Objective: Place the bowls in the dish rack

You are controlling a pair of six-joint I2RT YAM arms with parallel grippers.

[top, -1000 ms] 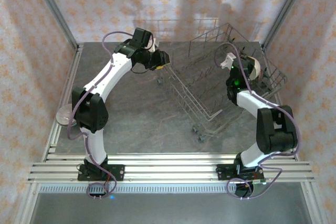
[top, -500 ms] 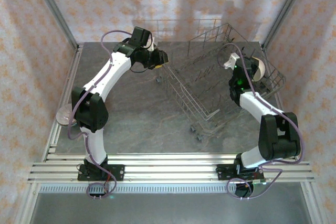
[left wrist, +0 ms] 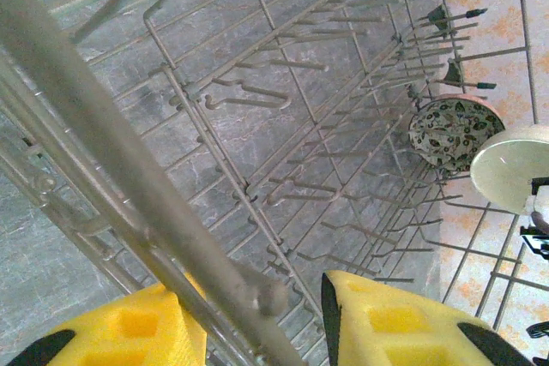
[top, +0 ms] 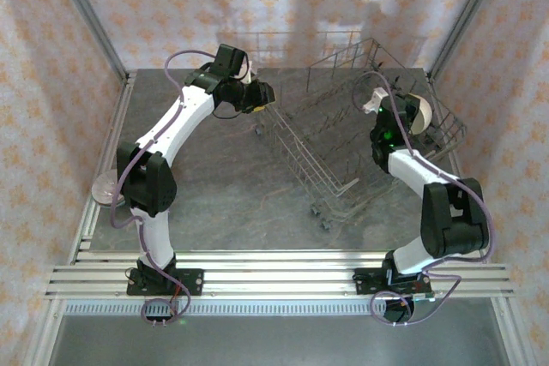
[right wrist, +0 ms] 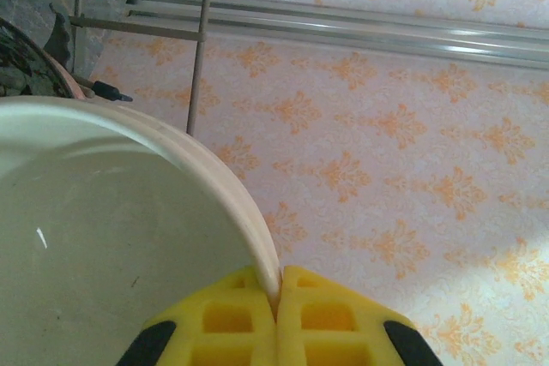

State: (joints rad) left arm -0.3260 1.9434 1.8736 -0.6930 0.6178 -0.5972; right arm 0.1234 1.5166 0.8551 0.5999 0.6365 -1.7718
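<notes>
I should move my right gripper toward the middle of the rack, then lower the white bowl [top: 423, 115] [right wrist: 103, 237] into the free wires of the rack next to the black-patterned bowl.
The dish rack [top: 343, 139], a big silver wire basket, stands skewed across the back of the table. My left gripper [top: 262, 93] is at its left rim. In the left wrist view the thick rim wire [left wrist: 129, 169] runs between the yellow fingers [left wrist: 386, 323], which stand open around it. My right gripper [right wrist: 276, 285] is shut on the rim of a white bowl [right wrist: 103, 237], held over the rack's right side [top: 418, 113]. A black-patterned bowl [left wrist: 453, 130] stands on edge among the tines just beside the white bowl [left wrist: 515, 169].
A pale round dish [top: 105, 186] lies at the table's left edge, half hidden behind the left arm. Patterned walls close in on three sides. Metal rails [top: 274, 276] run along the near edge. Bare grey tabletop [top: 232, 186] lies in front of the rack.
The right arm has carried the white bowl slightly right along the rack's side. The left gripper and the rack's left rim have shifted a little to the left together.
</notes>
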